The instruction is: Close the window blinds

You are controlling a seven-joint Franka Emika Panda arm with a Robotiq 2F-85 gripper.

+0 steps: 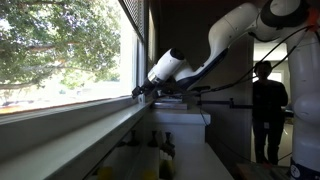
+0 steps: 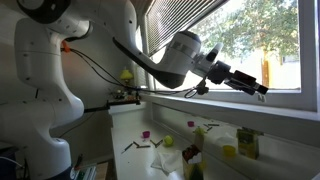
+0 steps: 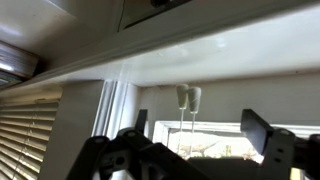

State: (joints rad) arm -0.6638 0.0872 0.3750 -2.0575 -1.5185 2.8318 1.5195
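The gripper stays nearly in place next and draws both fingers together onto the thin cord above the tassels, since their cords run between the open fingers.
The window blinds [image 1: 136,14] are grey-white slats, raised high at the window's far end; they also show in an exterior view [image 2: 178,14] and at the left of the wrist view [image 3: 24,130]. My gripper [image 1: 137,92] reaches low over the window sill [image 1: 70,125], as an exterior view [image 2: 262,91] also shows. In the wrist view my gripper [image 3: 200,140] is open, its two dark fingers wide apart. Two pale cord tassels [image 3: 188,97] hang between and beyond the fingers. I cannot tell whether they touch a finger.
The glass pane [image 1: 55,45] shows trees. Below the sill stands a white counter [image 2: 150,160] with small objects and scraps. A person in dark clothes [image 1: 267,105] stands at the back of the room. The robot's white base [image 2: 40,100] stands beside the counter.
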